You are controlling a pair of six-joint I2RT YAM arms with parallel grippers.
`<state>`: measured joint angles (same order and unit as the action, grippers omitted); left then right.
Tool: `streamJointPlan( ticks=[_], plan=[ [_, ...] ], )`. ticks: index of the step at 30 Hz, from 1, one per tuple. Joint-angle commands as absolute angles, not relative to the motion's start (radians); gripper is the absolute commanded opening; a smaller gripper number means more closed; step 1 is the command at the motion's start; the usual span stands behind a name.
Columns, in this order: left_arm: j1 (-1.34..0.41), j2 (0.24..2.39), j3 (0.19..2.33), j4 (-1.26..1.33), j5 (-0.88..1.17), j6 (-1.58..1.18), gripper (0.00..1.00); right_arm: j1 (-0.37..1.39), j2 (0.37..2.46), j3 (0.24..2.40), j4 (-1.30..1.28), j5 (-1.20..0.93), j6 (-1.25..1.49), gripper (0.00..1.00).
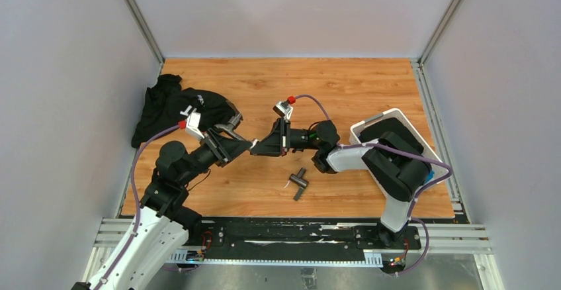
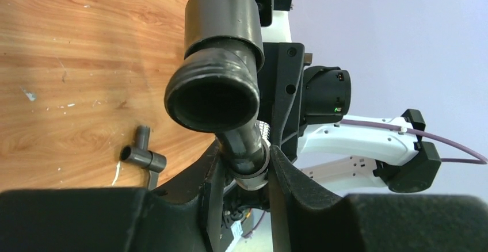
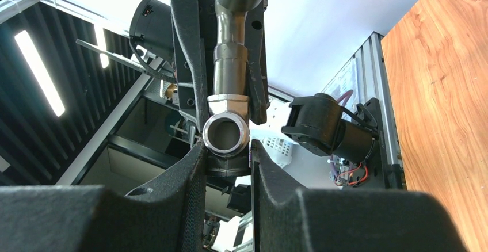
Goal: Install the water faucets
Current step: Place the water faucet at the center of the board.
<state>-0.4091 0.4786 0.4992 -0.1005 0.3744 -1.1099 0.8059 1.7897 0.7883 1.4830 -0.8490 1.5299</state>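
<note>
Next, the left gripper moves down, fingers turning toward the table, and releases the faucet on the bare wood (image 1: 260,165) beside the T-piece, since that patch is clear.
One dark-grey water faucet (image 2: 247,148) hangs in the air between both grippers above the middle of the table. My left gripper (image 2: 247,159) is shut on its narrow stem just below the wide open pipe mouth (image 2: 212,99). From the other side my right gripper (image 3: 227,149) is shut on the elbow end with the metal-rimmed opening (image 3: 226,132). In the top view the left gripper (image 1: 243,142) and right gripper (image 1: 259,146) meet tip to tip. A second, T-shaped faucet piece (image 1: 299,183) lies loose on the wood, also seen as the T-piece (image 2: 143,157) in the left wrist view.
A black cloth garment (image 1: 172,104) lies bunched at the table's left edge behind the left arm. A white plastic basket (image 1: 391,121) stands at the right edge, partly covered by the right arm. Grey walls close in the wooden table (image 1: 291,78).
</note>
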Motion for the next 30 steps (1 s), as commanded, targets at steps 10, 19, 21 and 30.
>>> streamJointPlan(
  ticks=[10,19,21,30],
  plan=[
    [-0.411,0.553,0.614,-0.405,0.282,-0.923,0.00,0.679,1.460,0.598,0.791,-0.709,1.161,0.66],
    [-0.448,0.828,0.801,-0.685,0.102,-0.697,0.00,0.655,1.105,0.761,-0.203,-0.209,0.665,0.68],
    [-0.485,0.893,0.832,-0.699,0.062,-0.670,0.00,0.655,1.077,0.753,-0.221,-0.171,0.659,0.68],
    [-0.530,1.001,0.801,-0.485,0.118,-0.657,0.00,0.655,1.041,0.720,-0.241,-0.183,0.661,0.68]
  ],
)
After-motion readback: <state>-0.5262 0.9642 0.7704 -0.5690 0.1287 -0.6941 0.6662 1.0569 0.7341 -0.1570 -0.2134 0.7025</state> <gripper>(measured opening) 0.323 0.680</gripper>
